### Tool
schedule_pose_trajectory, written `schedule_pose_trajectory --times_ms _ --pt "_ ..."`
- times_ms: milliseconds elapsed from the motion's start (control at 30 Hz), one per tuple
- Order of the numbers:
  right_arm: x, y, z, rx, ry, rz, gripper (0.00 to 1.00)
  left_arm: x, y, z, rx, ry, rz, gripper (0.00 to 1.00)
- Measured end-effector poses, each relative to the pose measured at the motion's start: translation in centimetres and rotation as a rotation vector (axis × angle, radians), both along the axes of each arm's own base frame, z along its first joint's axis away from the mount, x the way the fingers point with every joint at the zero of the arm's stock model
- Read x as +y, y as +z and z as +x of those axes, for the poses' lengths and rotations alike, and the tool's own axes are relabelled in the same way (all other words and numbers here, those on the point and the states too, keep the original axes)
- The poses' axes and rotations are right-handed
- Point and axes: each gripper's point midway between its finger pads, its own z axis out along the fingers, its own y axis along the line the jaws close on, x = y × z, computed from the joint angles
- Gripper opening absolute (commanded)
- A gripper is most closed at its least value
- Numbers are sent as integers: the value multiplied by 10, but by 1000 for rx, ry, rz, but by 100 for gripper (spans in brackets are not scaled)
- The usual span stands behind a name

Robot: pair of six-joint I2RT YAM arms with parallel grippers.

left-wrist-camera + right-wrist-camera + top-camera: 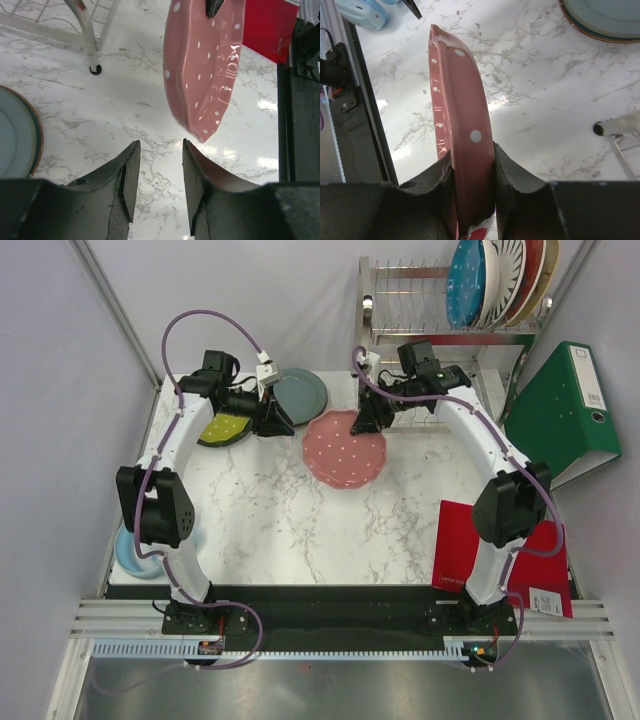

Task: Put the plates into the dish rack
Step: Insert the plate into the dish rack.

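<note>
My right gripper should next move up and outward to the slots on the dish rack's top level beside the teal plate [465,280], turn the pink plate [345,452] upright and release it there, because those slots are empty.
My right gripper [369,420] is shut on the rim of the pink plate [345,452] with white dots, which hangs tilted over the marble table. In the right wrist view both pads [507,167] press that plate's [457,100] edge. My left gripper [276,419] stands open and empty just left of it, its jaws [160,170] parted short of the plate's [207,70] near edge. A grey-blue plate [300,392] and a lime plate [225,428] lie by the left arm. The dish rack [400,315] stands back right with a teal plate [465,280] and others upright on its top tier.
A green binder [565,410] leans right of the rack. A red folder [495,545] lies near the right arm's base. A pale blue object [135,550] sits at the table's left edge. The rack's foot [95,69] stands near the pink plate.
</note>
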Motion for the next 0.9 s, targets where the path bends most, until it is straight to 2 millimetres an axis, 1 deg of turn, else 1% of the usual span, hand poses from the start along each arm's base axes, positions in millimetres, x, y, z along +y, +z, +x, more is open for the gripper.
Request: schedule_pose_trajectory --times_ms 33,133,300,333,400,467,500,600,633,700,800,900 --pt "-3 2 3 -5 -19 -1 0 2 3 3 -11 8 -5 48" --pt "-9 11 8 -19 -62 0 0 5 7 7 -16 21 -25 49" --pt "-6 24 11 -38 -94 10 0 1 11 8 -7 20 -45 49" --pt "-6 29 13 -44 -107 8 0 1 11 9 -6 21 -47 49" --pt "-6 46 20 -75 -139 15 0 1 12 10 -6 28 -49 48" --pt "-4 80 32 -135 -176 45 0 1 13 13 -11 38 -46 48" --pt "-3 102 40 -182 -194 72 0 2 13 15 -16 45 -44 48" --pt "-5 182 60 -375 -259 199 0 8 17 20 -38 72 -36 47" --pt "-8 207 62 -441 -284 242 0 10 18 21 -45 81 -32 47" --pt "-16 247 62 -545 -338 314 0 12 23 22 -57 92 -33 47" --pt "-30 286 62 -666 -438 393 0 14 27 24 -65 102 -40 46" --pt "-44 326 70 -796 -552 469 0 14 25 24 -47 110 -45 45"
